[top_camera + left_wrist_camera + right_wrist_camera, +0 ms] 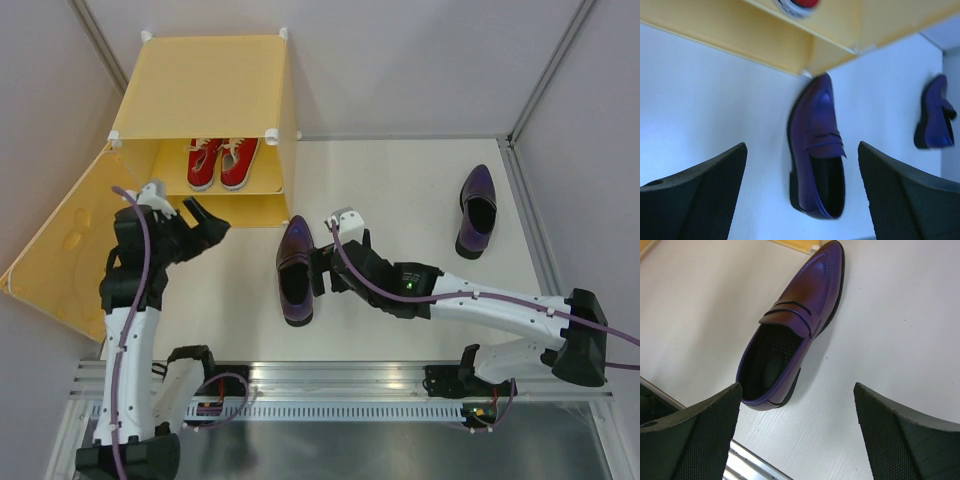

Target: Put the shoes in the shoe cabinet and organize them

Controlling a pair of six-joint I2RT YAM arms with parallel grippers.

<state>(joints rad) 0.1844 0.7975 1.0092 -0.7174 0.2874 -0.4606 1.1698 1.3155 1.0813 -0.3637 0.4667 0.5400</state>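
My left gripper moves down and back onto the near purple shoe's side point(281, 284) point(809, 177) facing the cabinet's open door next.
The yellow shoe cabinet point(205, 85) stands at the back left with its door point(70, 240) swung open to the left. Two red sneakers point(222, 163) sit side by side on its inner shelf. One dark purple slip-on shoe point(296, 270) lies on the table in front of the cabinet, toe toward it. My right gripper point(322, 268) is open just right of that shoe point(795, 325), touching nothing. The other purple shoe point(477, 212) lies far right. My left gripper point(205, 222) hangs open and empty by the cabinet's lower opening, facing the near purple shoe point(816, 145).
Grey walls close in the table at the back and on both sides. A metal rail point(340, 385) runs along the near edge by the arm bases. The open door takes up the left side beside my left arm.
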